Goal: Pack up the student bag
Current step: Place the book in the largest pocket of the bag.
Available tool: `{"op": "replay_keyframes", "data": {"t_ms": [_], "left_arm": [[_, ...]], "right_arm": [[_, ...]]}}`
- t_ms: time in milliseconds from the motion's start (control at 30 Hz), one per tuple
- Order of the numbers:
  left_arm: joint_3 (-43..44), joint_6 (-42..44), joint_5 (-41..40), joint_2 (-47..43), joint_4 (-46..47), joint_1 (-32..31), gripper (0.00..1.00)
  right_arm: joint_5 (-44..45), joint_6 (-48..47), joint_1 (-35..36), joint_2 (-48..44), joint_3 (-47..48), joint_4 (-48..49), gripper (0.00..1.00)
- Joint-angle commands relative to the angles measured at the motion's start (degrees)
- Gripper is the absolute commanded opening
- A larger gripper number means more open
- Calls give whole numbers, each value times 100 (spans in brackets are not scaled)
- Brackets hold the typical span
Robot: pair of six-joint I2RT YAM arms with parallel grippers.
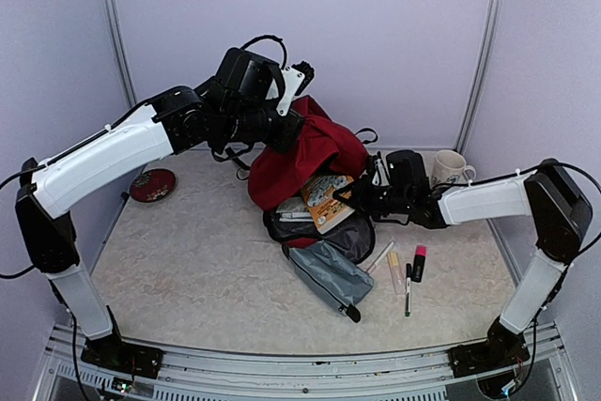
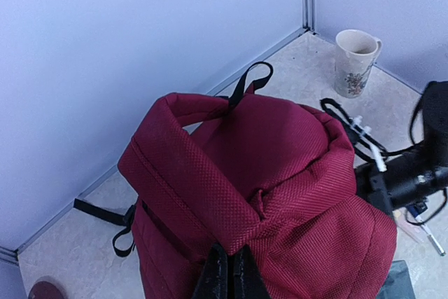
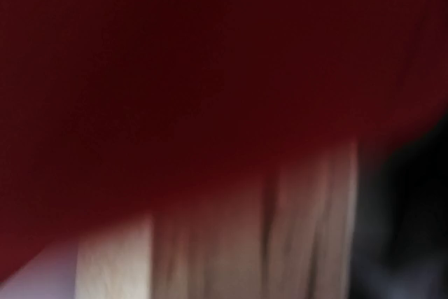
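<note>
The right gripper pushes the orange-covered book outward next, deeper into the bag's opening (image 1: 320, 178), and releases it inside, since the book's cover still sticks out.
The student bag (image 1: 315, 152), a dark-red backpack, stands at the back middle of the table with its mouth toward the front. An orange-covered book (image 1: 325, 200) sticks out of the mouth. My left gripper (image 1: 287, 129) is shut on a fold of the bag's top fabric and holds it up; in the left wrist view the black fingers (image 2: 218, 274) pinch the red cloth (image 2: 280, 173). My right gripper (image 1: 352, 196) is at the book's right edge by the bag's mouth. The right wrist view is a blur of red fabric (image 3: 210, 54) and pale pages (image 3: 280, 236); its fingers do not show.
A grey-blue pouch (image 1: 329, 274) lies in front of the bag. Pens and a pink-capped marker (image 1: 419, 261) lie to its right. A white mug (image 1: 451, 168) stands at the back right, also in the left wrist view (image 2: 355, 61). A red round dish (image 1: 152, 185) sits at the left.
</note>
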Motion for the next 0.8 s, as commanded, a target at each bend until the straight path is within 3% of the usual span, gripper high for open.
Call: {"op": "replay_keyframes", "data": {"t_ms": [0,200,467,500,600,700,767], "left_arm": [[-44,-193,170,-543,545,-347,0],[-221,-315,540,-855,394,-728,0],[-678,-621,1116,-877,299,-152,0],[-722,-644,1176,-903,357,-86,0],[-888,-726,1239,-1008,555,103,0],[-1299,-934,1389,-1119,815,387,0],[-1578,-1045,1577,-1157,911,563,0]], "right_arm": [[413,660,-72,439,538,891,0],[744,642,-72,1033,1134,652,0],[405,507,246,1607,1783,413,0],[334,499,252,1688,1818,411,4],[108,243,227,1866,1987,187,37],[-2,-678,241,1918,2416,-863,70],[76,-1266,267,1713,2351,-1391,81]]}}
